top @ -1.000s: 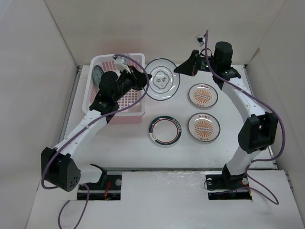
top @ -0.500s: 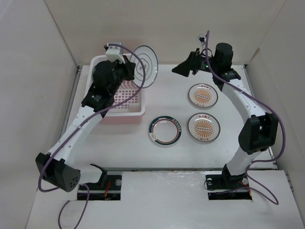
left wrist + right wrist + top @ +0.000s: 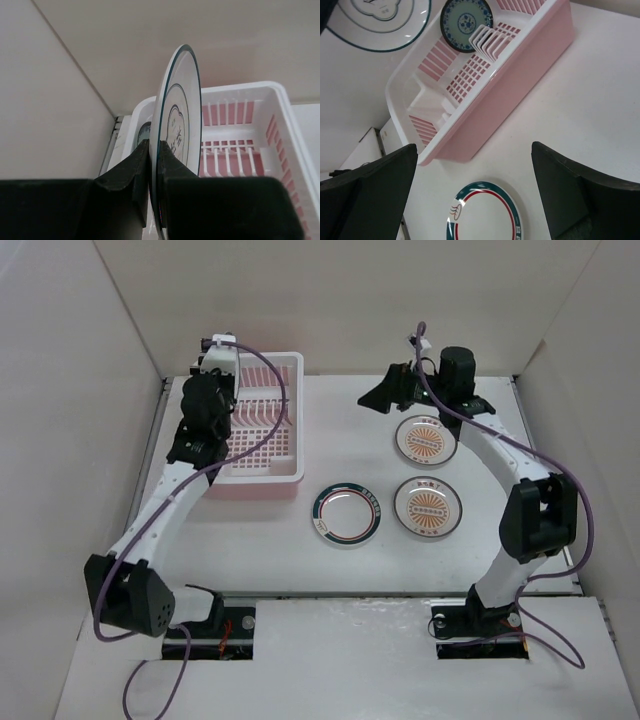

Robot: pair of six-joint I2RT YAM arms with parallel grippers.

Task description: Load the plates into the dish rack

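My left gripper will go down beside the small dark green plate (image 3: 348,512) and let go of the white plate's rim, because the rack's wires are below my left gripper.
My left gripper (image 3: 154,145) is shut on the white plate with dark rings (image 3: 182,100), held upright on edge above the back left of the pink dish rack (image 3: 260,150). A small dark green plate (image 3: 466,17) stands among the rack's tines. In the top view the left gripper (image 3: 212,360) hangs over the rack (image 3: 299,420) and hides the held plate. My right gripper (image 3: 375,398) is open and empty, hovering right of the rack. On the table lie the green-rimmed plate (image 3: 348,512) and two sunburst plates (image 3: 426,439) (image 3: 427,506).
White walls close in the table on the left, back and right. The rack sits against the back left corner. Purple cables loop along both arms. In the right wrist view the green-rimmed plate (image 3: 485,215) lies below the open fingers.
The left gripper has taken the ringed plate from the right gripper in the air beside the rack, turned it upright and carried it left over the rack. The right arm has come down a little and opened its gripper.
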